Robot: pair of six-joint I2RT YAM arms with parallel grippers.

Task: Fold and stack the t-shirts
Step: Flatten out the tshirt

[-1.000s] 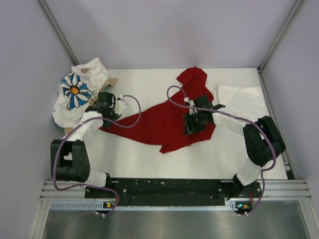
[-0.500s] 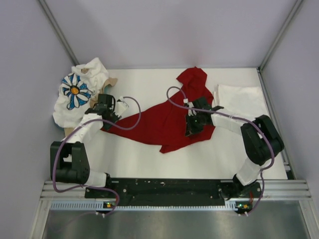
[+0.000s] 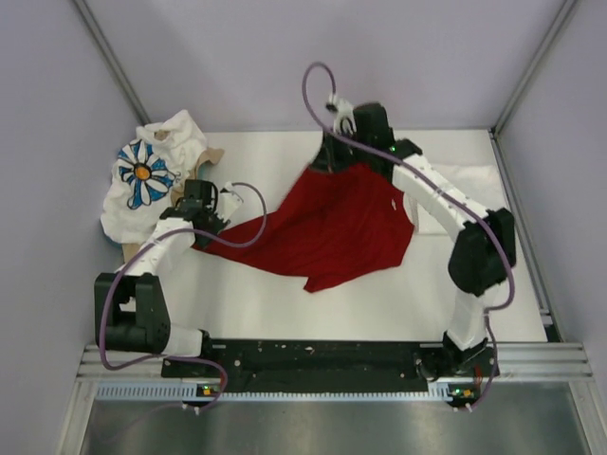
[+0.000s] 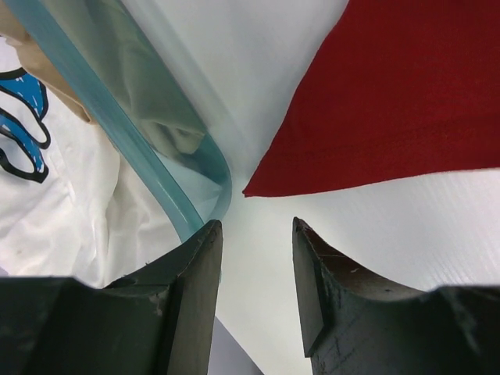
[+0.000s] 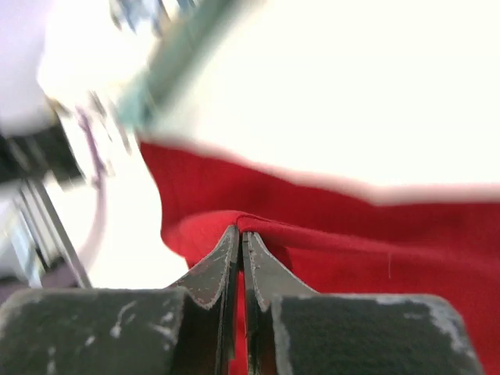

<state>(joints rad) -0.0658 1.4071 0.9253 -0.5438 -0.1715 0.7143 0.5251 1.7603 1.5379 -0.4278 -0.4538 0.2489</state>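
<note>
The red t-shirt's corner by the tray lies uncovered below and slightly back, so my left gripper will move its open fingers down and back onto it next.
The red t-shirt lies spread across the middle of the table. My right gripper is shut on its far edge and holds it lifted near the back wall. My left gripper is open and empty, just short of the shirt's left corner. The daisy-print t-shirt is bunched at the far left, over the tray. The plain white t-shirt lies flat at the far right, partly behind my right arm.
The teal tray, with tan cloth in it, pokes out from under the daisy shirt at the left wall, its rim right beside my left fingers. Purple walls close in on three sides. The arm rail runs along the near edge.
My right gripper has taken the red shirt's upper part and swung from the middle up to the back, stretching the bunched cloth out. My left gripper has barely moved.
</note>
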